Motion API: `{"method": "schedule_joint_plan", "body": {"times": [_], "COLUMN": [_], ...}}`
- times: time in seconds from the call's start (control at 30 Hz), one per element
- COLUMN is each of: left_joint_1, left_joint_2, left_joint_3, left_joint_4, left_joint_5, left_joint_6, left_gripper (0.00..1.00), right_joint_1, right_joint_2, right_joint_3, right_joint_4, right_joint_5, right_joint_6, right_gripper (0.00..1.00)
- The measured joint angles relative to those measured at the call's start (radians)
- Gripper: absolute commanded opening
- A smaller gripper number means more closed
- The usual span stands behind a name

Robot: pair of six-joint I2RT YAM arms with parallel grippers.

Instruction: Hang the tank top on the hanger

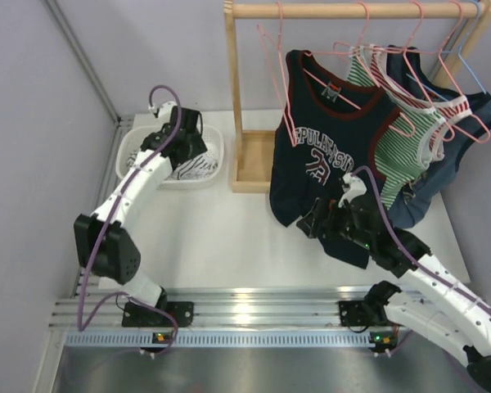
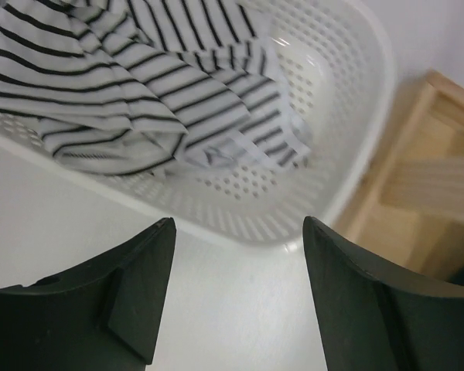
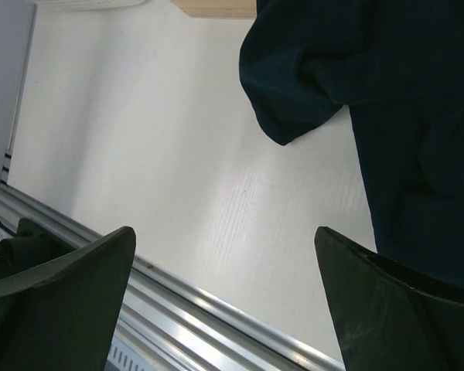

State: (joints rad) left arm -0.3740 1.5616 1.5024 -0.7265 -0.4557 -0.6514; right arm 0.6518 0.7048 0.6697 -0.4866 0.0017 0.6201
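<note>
My left gripper moves outward past the basket's near rim and down to close next. The tank top's fold (image 2: 216, 56) lies below and outward of it, beyond that rim.
The tank top (image 1: 198, 168), white with thin dark stripes, lies crumpled in a white perforated basket (image 1: 215, 144) at the back left. It fills the top left of the left wrist view (image 2: 139, 85), inside the basket (image 2: 348, 116). My left gripper (image 1: 190, 146) hovers over the basket's near rim, open and empty (image 2: 240, 224). An empty pink wire hanger (image 1: 277, 74) hangs at the left end of the wooden rail. My right gripper (image 1: 313, 221) is open and empty (image 3: 226, 232), high above the table beside the hem of a hanging navy top.
A wooden rack (image 1: 237, 98) stands at the back right. On it hang a navy top with maroon trim (image 1: 327, 139), a green-and-white striped top (image 1: 401, 139), more pink hangers and a light blue hanger (image 1: 475, 74). An aluminium rail (image 1: 245, 307) runs along the near edge.
</note>
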Motion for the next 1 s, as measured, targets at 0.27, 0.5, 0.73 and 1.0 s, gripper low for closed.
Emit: {"method": "schedule_joint_plan", "body": {"times": [0.27,0.5,0.73,1.0], "left_joint_1": [0.285,0.270,0.269,0.268], "left_joint_2": [0.388,0.651,0.737,0.728], "left_joint_3": [0.212,0.405,0.405,0.312], "left_joint_4": [0.060,0.092,0.154,0.289], "left_joint_5": [0.037,0.097,0.122,0.118], "left_joint_6": [0.046,0.114,0.139,0.145], "left_gripper": [0.68,0.72,0.69,0.35], "right_joint_1": [0.000,0.000,0.000,0.000], "right_joint_2": [0.010,0.031,0.042,0.042], "right_joint_3": [0.000,0.024,0.026,0.026], "right_joint_4": [0.000,-0.009,-0.010,-0.009], "right_joint_5": [-0.039,-0.055,-0.076,-0.082], "right_joint_6": [-0.011,-0.043,-0.062,-0.064], "right_gripper": [0.99,1.00,1.00,1.00]}}
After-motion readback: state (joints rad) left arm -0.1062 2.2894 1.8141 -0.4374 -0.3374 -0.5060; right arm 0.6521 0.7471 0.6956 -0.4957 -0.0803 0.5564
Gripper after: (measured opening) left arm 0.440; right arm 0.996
